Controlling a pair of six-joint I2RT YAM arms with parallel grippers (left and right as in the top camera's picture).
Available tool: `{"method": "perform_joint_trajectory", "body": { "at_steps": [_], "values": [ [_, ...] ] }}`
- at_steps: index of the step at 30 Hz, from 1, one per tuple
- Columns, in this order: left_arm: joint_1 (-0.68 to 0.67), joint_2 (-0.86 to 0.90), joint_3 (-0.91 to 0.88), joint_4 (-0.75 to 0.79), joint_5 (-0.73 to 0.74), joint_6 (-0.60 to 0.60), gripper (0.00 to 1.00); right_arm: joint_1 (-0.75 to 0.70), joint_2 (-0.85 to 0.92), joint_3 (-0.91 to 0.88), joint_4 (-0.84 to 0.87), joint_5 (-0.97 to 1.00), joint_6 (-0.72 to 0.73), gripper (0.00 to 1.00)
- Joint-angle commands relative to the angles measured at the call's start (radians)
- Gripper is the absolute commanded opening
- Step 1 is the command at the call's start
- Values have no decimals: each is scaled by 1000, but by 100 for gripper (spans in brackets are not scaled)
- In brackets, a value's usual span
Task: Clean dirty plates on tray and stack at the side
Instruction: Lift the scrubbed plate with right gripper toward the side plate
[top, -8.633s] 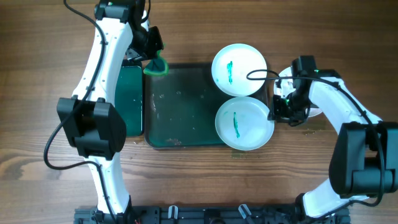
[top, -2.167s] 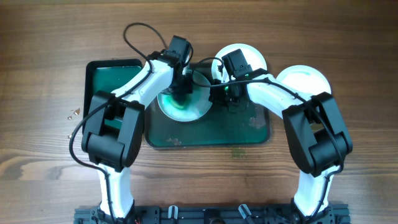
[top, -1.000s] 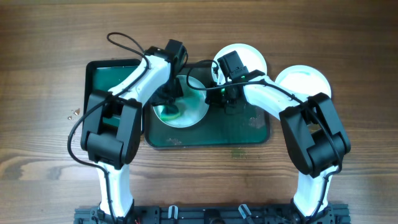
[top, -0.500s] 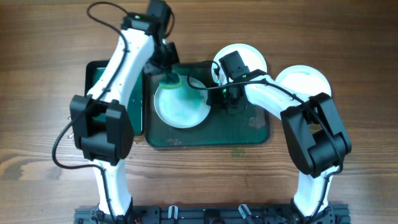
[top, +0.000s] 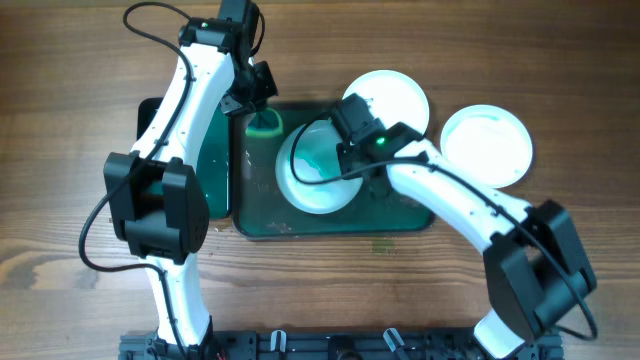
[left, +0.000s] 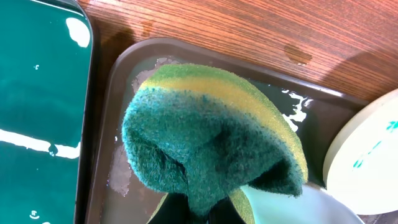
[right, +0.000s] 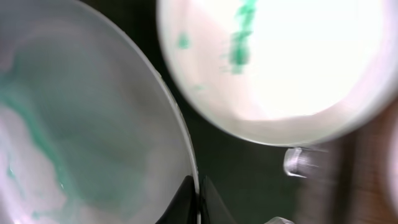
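Note:
Next, my right gripper needs to lift, swing right in the overhead view and lower the plate onto the third white plate (top: 487, 145), because that one already lies beside the tray.
My left gripper (top: 262, 108) is shut on a green and yellow sponge (left: 211, 137), held over the far left corner of the large dark green tray (top: 262, 215). My right gripper (top: 345, 150) is shut on the rim of a pale plate (top: 315, 170) smeared with green, which it holds tilted above the tray; the plate also shows in the right wrist view (right: 87, 137). A second plate (top: 392, 95) with green marks sits at the tray's far right corner and shows in the right wrist view (right: 280, 68). A third white plate (top: 487, 145) lies on the table to the right.
A smaller green sponge tray (top: 205, 170) with liquid lies left of the big tray, partly under my left arm; it also shows in the left wrist view (left: 37, 112). Small wet spots (top: 117, 182) lie on the wood around the trays.
My left gripper lifted the sponge off the plate and moved it to the tray's far left corner. My right gripper tilted the plate and shifted it to the right.

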Motion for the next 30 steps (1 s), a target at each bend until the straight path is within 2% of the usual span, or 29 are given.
{"method": "perform_joint_trajectory", "body": {
  "at_steps": [1,10,16,19,26,30],
  "values": [
    [-2,3,14,4,18,19,4,75,-69,3,-30,421,-32,4],
    [-2,3,14,4,18,19,4,240,-99,3,-32,857,-115,4],
    [-2,3,14,4,18,19,4,315,-99,3,-23,1042,-159,4],
    [-2,3,14,4,18,19,4,347,-100,3,-5,1101,-179,4],
    [-2,3,14,4,18,19,4,386,-100,3,69,1105,-285,4],
    [-2,3,14,4,18,19,4,386,-100,3,82,1120,-290,4]
  ]
}}
